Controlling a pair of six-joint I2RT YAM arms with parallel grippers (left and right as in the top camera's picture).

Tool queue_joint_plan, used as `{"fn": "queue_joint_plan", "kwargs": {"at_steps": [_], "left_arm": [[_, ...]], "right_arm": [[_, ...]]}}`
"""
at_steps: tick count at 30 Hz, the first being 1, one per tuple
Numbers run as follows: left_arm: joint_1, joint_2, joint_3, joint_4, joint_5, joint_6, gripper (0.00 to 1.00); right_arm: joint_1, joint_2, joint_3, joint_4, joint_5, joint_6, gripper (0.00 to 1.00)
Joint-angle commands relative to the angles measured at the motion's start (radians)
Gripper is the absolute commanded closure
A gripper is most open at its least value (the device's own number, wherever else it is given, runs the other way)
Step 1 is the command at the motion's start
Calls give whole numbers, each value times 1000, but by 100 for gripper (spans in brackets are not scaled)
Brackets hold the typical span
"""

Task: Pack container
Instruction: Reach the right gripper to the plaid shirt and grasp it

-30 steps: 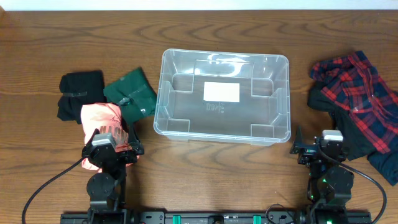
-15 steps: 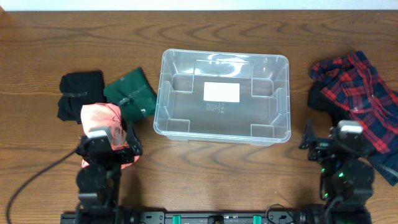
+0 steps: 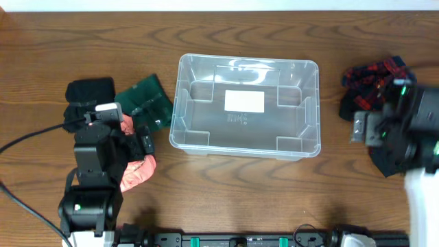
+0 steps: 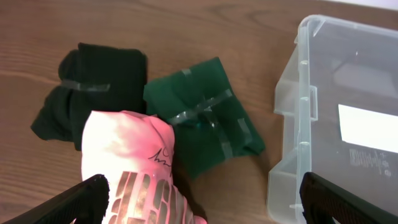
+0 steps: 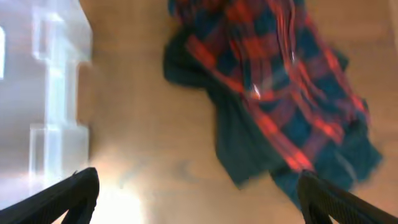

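My right gripper should move outward and down onto the plaid shirt's middle (image 3: pixel 375 94) (image 5: pixel 252 53) next, since that shirt lies below and outward of it, on top of the dark garment.
The container (image 3: pixel 247 61) is a clear plastic bin with a white label on its base, standing empty at the table's middle. It also shows at the right of the left wrist view (image 4: pixel 298 124) and the left of the right wrist view (image 5: pixel 56 81). My left gripper (image 4: pixel 205 202) is open and empty above a pink garment with lettering (image 4: pixel 134 162), left of the container. My right gripper (image 5: pixel 199 199) is open and empty above a red and blue plaid shirt (image 5: pixel 280 81), right of the container.
A black folded garment (image 3: pixel 86 96) and a green taped garment (image 3: pixel 147 103) lie left of the container, behind the pink one (image 3: pixel 137 171). The plaid shirt (image 3: pixel 374 75) lies on a dark garment (image 5: pixel 236 143) at the right, partly under my right arm (image 3: pixel 405 130).
Both arms have risen from the front edge and moved away from it. The left arm now covers part of the pink garment, the right arm part of the plaid shirt.
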Motion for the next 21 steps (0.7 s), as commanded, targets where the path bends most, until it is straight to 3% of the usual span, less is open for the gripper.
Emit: {"fn": "queue_joint_plan", "kwargs": {"at_steps": [1,8,21], "left_arm": [[0,10,25,-5,16,-9,2],[0,15,25,-3,16,-9,2],[0,29,25,-3,16,-10,2]], "right_arm": [[-14,105,177,-39,34,-38,1],[-63,282,200,-42,119,-270,1],[-106,671,197,15,342,-249,1]]}}
